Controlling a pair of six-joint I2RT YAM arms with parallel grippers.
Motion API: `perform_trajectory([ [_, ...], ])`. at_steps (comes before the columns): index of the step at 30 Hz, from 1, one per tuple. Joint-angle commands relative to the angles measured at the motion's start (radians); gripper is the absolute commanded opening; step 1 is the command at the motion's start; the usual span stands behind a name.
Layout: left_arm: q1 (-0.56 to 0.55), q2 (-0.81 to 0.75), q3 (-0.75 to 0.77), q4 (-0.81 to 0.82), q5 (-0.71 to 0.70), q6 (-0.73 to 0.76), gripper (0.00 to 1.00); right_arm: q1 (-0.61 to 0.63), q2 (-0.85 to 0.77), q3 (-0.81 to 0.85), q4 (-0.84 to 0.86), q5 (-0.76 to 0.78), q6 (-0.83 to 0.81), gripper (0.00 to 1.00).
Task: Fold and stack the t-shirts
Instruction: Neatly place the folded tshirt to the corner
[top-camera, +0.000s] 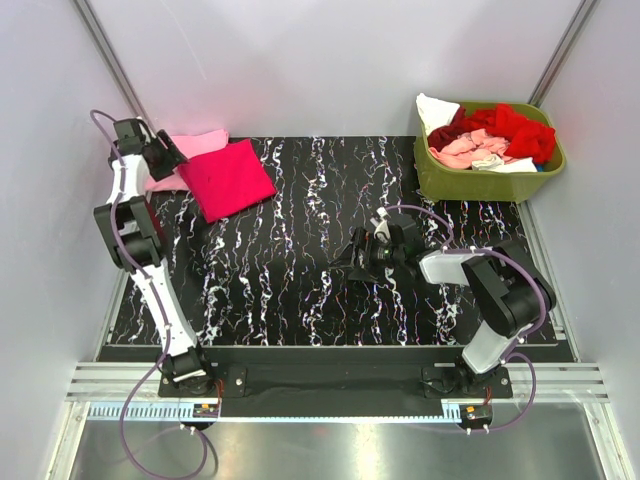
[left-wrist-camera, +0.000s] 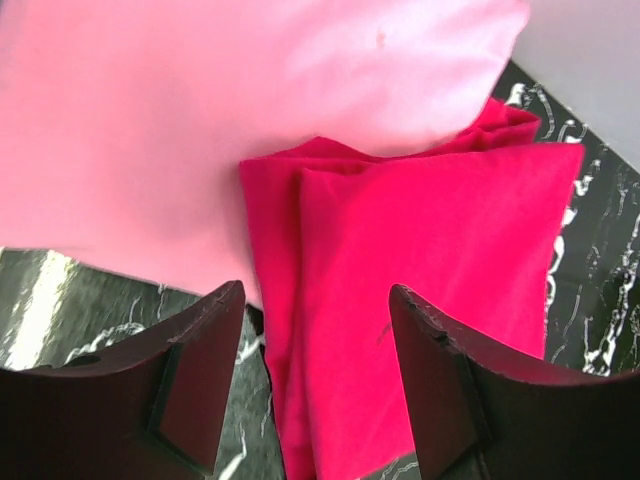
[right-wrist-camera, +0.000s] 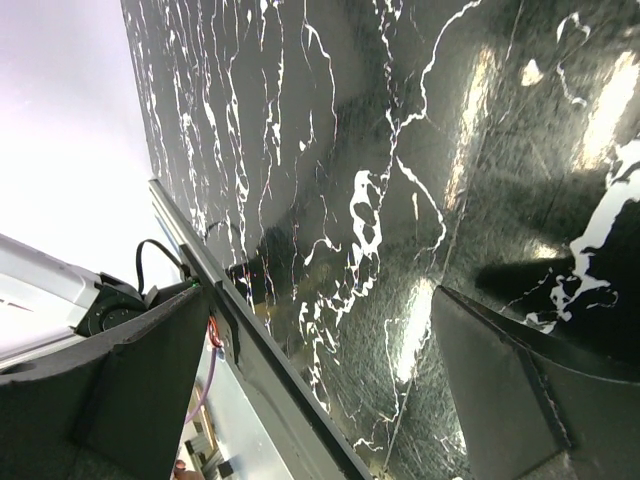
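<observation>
The magenta shirt's folded edge (left-wrist-camera: 300, 239) by the light pink shirt (left-wrist-camera: 200, 120) is next for my left gripper. I should lower my left gripper onto it, then close it near the magenta shirt's corner.
A folded magenta-pink t-shirt (top-camera: 228, 178) lies at the table's back left, partly on top of a folded light pink t-shirt (top-camera: 198, 144). My left gripper (top-camera: 172, 158) hovers at their left edge, open and empty. In the left wrist view the magenta shirt (left-wrist-camera: 430, 250) lies between and beyond the gripper (left-wrist-camera: 315, 292), with the light pink shirt (left-wrist-camera: 200, 120) behind it. Red (top-camera: 512, 126), salmon (top-camera: 470, 148) and white (top-camera: 434, 108) shirts lie heaped in the basket. My right gripper (top-camera: 347, 260) is open and empty over the table's middle right, and it also shows in the right wrist view (right-wrist-camera: 320, 295).
The olive-green plastic basket (top-camera: 470, 182) stands at the back right corner. The black marbled tabletop (top-camera: 300, 250) is bounded by white walls at the left, back and right. The table's near edge rail (right-wrist-camera: 260, 360) shows in the right wrist view.
</observation>
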Motion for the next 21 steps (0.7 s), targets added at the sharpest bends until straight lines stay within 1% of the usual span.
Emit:
perform_trajectory([
  [1,0.006,0.039,0.048,0.068,0.056,-0.017,0.65,-0.015,0.007,0.033,0.048,-0.025,0.004,1.0],
  [7,0.006,0.079,0.043,0.109,0.068,-0.028,0.65,-0.018,0.015,0.034,0.054,-0.031,0.009,1.0],
  [15,0.006,0.084,0.014,0.165,0.08,-0.049,0.63,-0.026,0.032,0.039,0.063,-0.049,0.016,1.0],
  [21,0.008,0.087,0.008,0.171,0.094,-0.052,0.56,-0.03,0.039,0.042,0.065,-0.057,0.021,1.0],
])
